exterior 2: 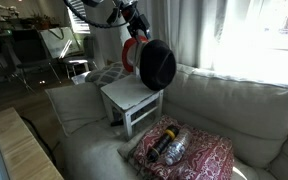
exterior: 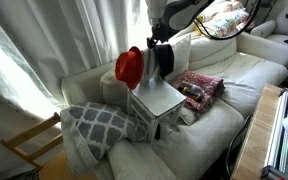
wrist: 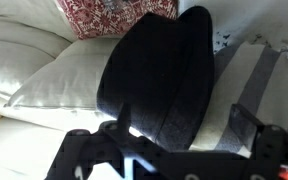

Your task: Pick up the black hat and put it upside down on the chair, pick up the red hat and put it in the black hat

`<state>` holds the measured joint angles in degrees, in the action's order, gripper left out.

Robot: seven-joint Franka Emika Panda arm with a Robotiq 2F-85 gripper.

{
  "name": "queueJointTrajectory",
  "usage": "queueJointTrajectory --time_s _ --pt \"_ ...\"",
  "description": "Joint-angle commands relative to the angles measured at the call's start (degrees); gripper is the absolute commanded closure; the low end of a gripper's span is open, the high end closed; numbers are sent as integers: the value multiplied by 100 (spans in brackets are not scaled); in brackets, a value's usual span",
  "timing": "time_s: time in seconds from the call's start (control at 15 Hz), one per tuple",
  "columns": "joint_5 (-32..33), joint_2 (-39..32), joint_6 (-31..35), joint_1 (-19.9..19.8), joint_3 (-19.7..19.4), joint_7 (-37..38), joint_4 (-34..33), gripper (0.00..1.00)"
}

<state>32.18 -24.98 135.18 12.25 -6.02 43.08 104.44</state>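
Note:
My gripper moves down slightly and closes on the hat's upper edge next.
The black hat hangs on its side on the backrest of the small white chair, which sits on the sofa. The red hat stands on edge right beside it. Both hats and the chair show in both exterior views: in the second, the black hat in front, the red hat behind it. My gripper comes down from above onto the black hat. In the wrist view the black hat fills the middle, and my gripper is open with the hat's edge between its wide-spread fingers.
A red patterned cushion with a dark object on it lies on the sofa beside the chair. A grey-white patterned pillow lies on the other side. A bare-wood chair frame stands off the sofa's end. A wooden table edge is near.

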Motion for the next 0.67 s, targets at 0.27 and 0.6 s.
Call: queueJointTrajectory --time_s 0.27,0.6 --pt "343 -566 -34 252 -281 1079 -473 0" --pt "481 -756 -88 279 -343 1430 -618 4"
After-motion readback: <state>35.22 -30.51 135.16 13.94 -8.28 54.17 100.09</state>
